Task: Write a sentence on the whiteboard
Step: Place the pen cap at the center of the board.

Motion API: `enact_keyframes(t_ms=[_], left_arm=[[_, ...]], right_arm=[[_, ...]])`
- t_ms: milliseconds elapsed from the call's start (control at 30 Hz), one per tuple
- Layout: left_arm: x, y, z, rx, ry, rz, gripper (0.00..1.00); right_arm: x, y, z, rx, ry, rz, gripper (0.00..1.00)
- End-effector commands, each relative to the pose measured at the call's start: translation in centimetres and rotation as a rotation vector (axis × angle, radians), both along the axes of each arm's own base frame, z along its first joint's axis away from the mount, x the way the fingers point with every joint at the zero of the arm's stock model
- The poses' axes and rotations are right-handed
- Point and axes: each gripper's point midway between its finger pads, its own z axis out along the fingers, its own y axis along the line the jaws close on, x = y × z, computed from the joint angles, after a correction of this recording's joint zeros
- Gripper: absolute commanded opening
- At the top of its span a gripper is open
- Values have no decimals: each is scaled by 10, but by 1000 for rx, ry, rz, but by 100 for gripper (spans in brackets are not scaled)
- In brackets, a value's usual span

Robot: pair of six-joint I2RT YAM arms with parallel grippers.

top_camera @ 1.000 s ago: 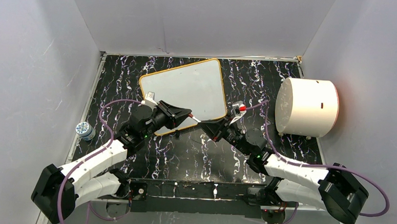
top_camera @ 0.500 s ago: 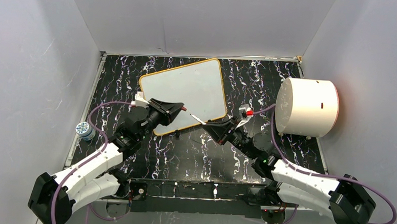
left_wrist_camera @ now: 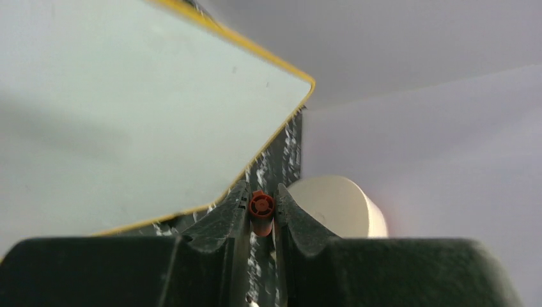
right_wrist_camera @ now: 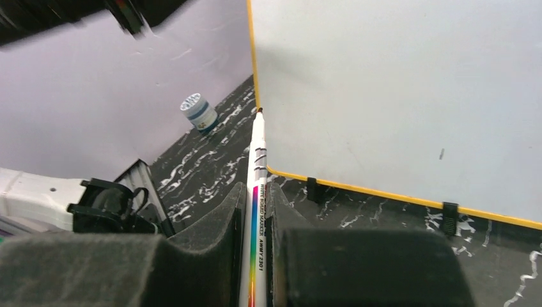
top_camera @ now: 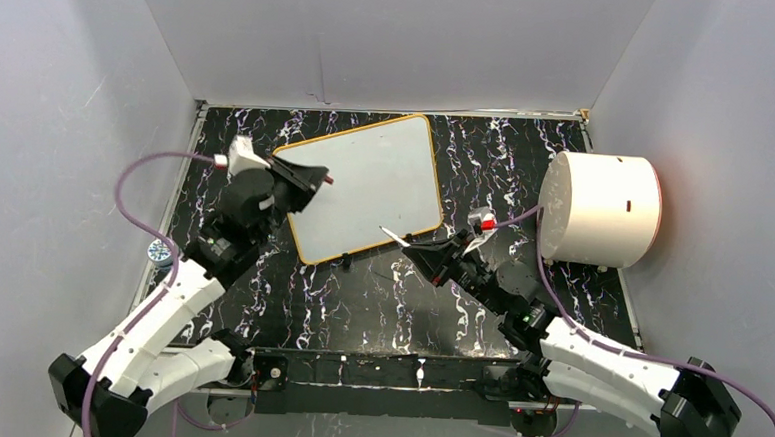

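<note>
My left gripper holds the marker's cap, and the marker is uncapped. I will move my left gripper to the left in the top view, then down to the tabletop beside the whiteboard, and let go of the cap.
The whiteboard [top_camera: 371, 178] lies flat at the back middle of the table, white with an orange-yellow rim. My left gripper [top_camera: 318, 178] hovers over its left edge, shut on a red marker cap [top_camera: 326, 179]. The cap shows end-on between the fingers in the left wrist view [left_wrist_camera: 262, 208], with the whiteboard [left_wrist_camera: 128, 115] beyond. My right gripper [top_camera: 417, 250] is just off the board's near right corner, shut on a white uncapped marker [top_camera: 393, 236]. In the right wrist view the marker [right_wrist_camera: 256, 173] points its tip at the corner of the whiteboard [right_wrist_camera: 396, 89].
A big white cylinder [top_camera: 601, 210] stands at the right, also in the left wrist view [left_wrist_camera: 339, 204]. A small blue-white jar [top_camera: 164, 255] sits at the left table edge, also in the right wrist view [right_wrist_camera: 199, 112]. Black clips [right_wrist_camera: 313, 190] sit on the board's rim. Grey walls enclose the table.
The two grippers were together at the marker. My left gripper has drawn away up and to the left with the red cap, leaving the uncapped marker in my right gripper.
</note>
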Motion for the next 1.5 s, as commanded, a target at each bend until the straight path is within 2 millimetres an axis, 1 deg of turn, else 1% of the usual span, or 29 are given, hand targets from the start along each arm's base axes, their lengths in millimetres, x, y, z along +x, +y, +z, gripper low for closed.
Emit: enact_keyframes(t_ms=[0,133,167,267,333,433,500,567,633,667,700,800,933,1033,1133,1233,1367,1467], left_arm=[[5,55,14,481,20,100,0],[13,84,22,740,77,127,0],[16,93,27,775,92,140,0],[28,118,22,884,167,148,0],[37,134,17,925,221,136,0],[51,158,11,934,286,122,0],[60,177,0,918,343,112,0],[69,191,-14,902,402,81,0],[78,200,-38,886,476,29,0],[81,212,-50,866,519,24,0],[83,216,-61,854,552,7,0],[90,229,-99,835,645,-36,0],[96,242,-146,840,762,-74,0],[100,247,-177,848,835,-110,0],[105,251,-200,851,887,-139,0],[111,250,-214,846,896,-160,0],[113,251,-230,854,919,-185,0],[113,250,-237,849,925,-202,0]], right_arm=[[10,-8,33,-26,-85,-60,0],[15,-12,36,-97,-108,-89,0],[16,-12,39,-106,-117,-93,0],[19,-13,39,-147,-130,-104,0],[20,-14,39,-167,-141,-107,0],[24,-16,40,-185,-154,-128,0],[25,-16,42,-195,-163,-131,0],[26,-16,41,-215,-169,-132,0],[28,-17,41,-233,-177,-138,0],[28,-17,40,-241,-182,-141,0],[29,-18,41,-246,-187,-145,0],[30,-18,41,-252,-191,-151,0],[31,-17,34,-274,-186,-147,0],[33,-17,30,-287,-182,-148,0],[34,-15,28,-294,-180,-148,0],[36,-15,26,-304,-178,-154,0],[37,-14,24,-311,-174,-152,0],[37,-14,23,-313,-172,-153,0]])
